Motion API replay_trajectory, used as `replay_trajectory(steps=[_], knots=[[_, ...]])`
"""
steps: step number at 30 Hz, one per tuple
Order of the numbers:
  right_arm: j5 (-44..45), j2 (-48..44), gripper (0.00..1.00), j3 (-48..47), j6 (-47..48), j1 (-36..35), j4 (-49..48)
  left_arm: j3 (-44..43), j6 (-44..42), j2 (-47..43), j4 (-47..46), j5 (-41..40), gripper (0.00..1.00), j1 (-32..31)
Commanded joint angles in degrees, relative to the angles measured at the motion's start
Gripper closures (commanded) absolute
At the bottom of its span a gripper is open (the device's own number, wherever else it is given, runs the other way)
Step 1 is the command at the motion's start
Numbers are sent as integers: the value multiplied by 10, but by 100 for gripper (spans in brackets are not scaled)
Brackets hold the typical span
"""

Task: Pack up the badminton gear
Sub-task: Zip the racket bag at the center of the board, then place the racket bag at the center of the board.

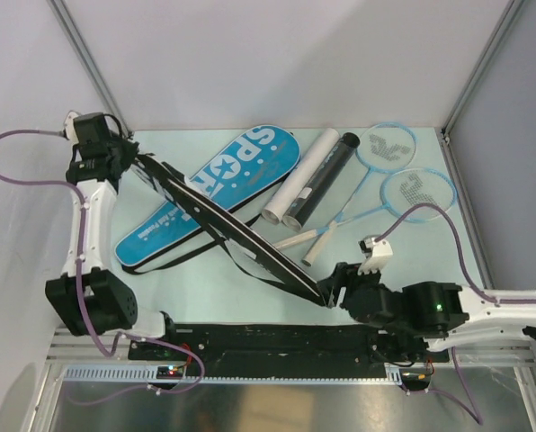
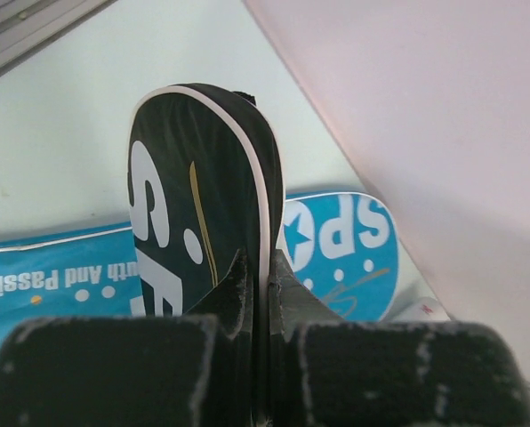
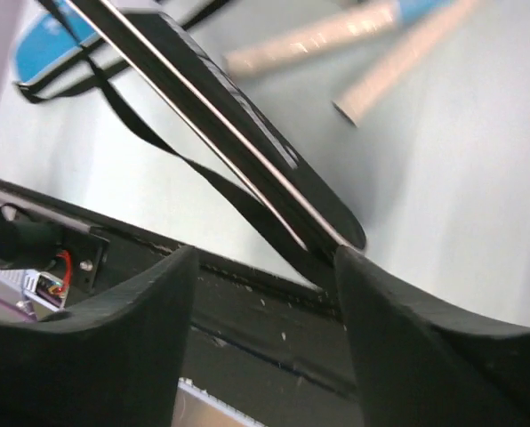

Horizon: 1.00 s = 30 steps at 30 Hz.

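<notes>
The black cover hangs slanted and edge-up, so my left gripper should next carry its wide head end up and outward over the tabletop's far corner and release it there.
A black SPORT cover point(image 1: 232, 234) hangs edge-up, slanting from back left to front right above the table. My left gripper point(image 1: 135, 160) is shut on its wide head end point(image 2: 185, 178), fingers point(image 2: 234, 285) pressed on the white-piped edge. My right gripper point(image 1: 329, 292) is open at its narrow end point(image 3: 247, 124); the tip touches my right finger point(image 3: 372, 294), not between the jaws. A blue SPORT cover point(image 1: 214, 193) lies flat behind. A white tube point(image 1: 299, 180) and a black tube point(image 1: 326, 175) lie side by side. Two light-blue rackets point(image 1: 418, 191) lie at the back right. No shuttlecocks show.
The black cover's strap point(image 3: 158, 151) dangles below it. The racket handles point(image 1: 308, 243) lie just behind my right gripper. A black rail point(image 1: 277, 337) runs along the near edge. Grey walls and metal frame posts point(image 1: 479, 72) close in the table at the back and sides.
</notes>
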State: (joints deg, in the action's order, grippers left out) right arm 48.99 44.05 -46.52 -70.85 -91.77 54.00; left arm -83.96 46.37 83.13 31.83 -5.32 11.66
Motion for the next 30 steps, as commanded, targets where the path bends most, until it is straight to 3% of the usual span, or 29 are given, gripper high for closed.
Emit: replay_trajectory(steps=[1,6,11,16,20,26,30], knots=[[-27,-17,26,-18,373,67,-245,19,-5,-72,-52,54,100,-3],[-262,57,8,-27,552,215,-429,68,17,-122,-54,87,100,-22],[-357,204,6,-98,626,269,-478,100,17,-175,-55,67,100,-60],[-346,352,8,-208,656,263,-437,96,0,-197,-55,21,100,-102],[-317,406,10,-237,662,250,-447,76,-18,-187,-54,4,100,-111],[-316,426,13,-270,626,251,-437,71,-44,-183,-55,-21,100,-152],[-312,393,12,-290,575,270,-388,34,-138,-162,-54,-32,100,-154]])
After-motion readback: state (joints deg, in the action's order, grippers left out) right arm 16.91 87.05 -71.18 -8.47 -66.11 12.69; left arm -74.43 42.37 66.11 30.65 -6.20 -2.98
